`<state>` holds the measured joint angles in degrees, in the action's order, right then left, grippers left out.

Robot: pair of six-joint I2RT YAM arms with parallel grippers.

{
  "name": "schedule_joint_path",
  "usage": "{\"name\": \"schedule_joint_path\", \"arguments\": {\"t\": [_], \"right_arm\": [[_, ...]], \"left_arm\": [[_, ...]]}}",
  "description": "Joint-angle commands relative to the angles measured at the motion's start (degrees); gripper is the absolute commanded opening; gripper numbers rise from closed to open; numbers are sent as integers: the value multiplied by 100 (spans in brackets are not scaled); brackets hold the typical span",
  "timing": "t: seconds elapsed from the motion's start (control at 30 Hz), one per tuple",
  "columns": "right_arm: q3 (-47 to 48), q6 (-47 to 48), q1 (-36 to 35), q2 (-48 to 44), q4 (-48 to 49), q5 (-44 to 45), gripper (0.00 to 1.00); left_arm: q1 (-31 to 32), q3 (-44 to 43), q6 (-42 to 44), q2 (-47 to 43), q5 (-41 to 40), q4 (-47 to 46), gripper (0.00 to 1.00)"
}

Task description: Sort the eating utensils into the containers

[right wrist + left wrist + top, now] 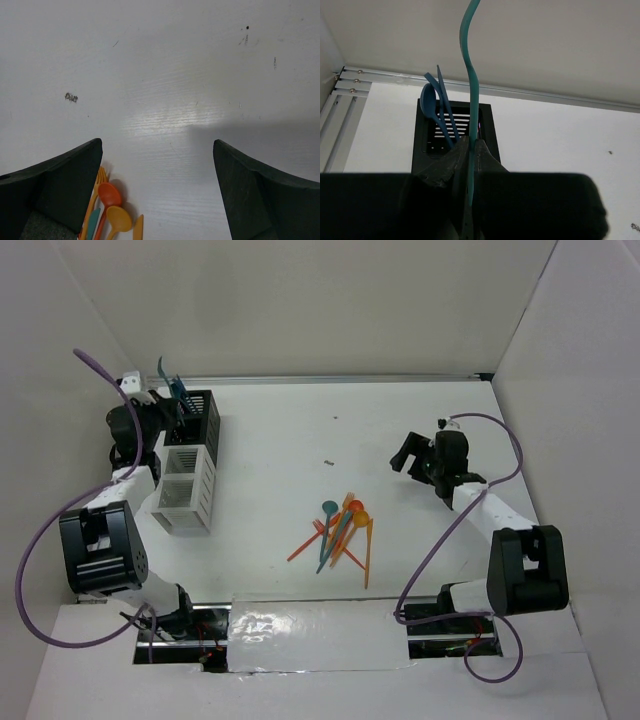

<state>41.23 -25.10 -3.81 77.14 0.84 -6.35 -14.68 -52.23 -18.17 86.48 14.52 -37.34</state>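
My left gripper should go down a little next and then open, because the lower end of the thin teal utensil hangs over the black bin's near section [189,429].
My left gripper [471,150] is shut on a thin teal utensil [470,65] that stands up out of the jaws, just above the black bin [490,131]. In the top view the left gripper [160,405] sits at the black bin [208,418]. Blue utensils [436,107] stand in that bin. The white divided bin [187,490] stands just in front of it. A pile of orange, red and teal utensils [340,530] lies mid-table. My right gripper [408,458] is open and empty, right of the pile; its view shows the utensils' ends [107,210].
White walls enclose the table on the left, back and right. A metal rail [350,82] runs along the back edge behind the black bin. Small dark specks [329,462] mark the tabletop.
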Motion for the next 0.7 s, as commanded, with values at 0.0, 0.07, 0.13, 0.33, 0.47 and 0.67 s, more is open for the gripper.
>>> {"name": "schedule_joint_path", "arguments": {"t": [0.0,0.07,0.13,0.33,0.47,0.67], "right_arm": [[289,-21,56,11,373,64,98],[289,-30,56,-6,373,116,97],[289,-38,48,-42,373,116,97],[289,-65,56,-68,426,46,97],[184,-56,47,-191,373,46,98],[60,23,48,-586,321,99,98]], "left_arm": [[-123,125,174,176,182,-1099,11],[-149,247,165,194,252,-1196,12],[-158,388,200,185,261,-1407,14],[-193,600,297,133,332,-1363,25],[-255,705,350,-78,700,-1381,45],[-378,679,297,-894,692,-900,75]]}}
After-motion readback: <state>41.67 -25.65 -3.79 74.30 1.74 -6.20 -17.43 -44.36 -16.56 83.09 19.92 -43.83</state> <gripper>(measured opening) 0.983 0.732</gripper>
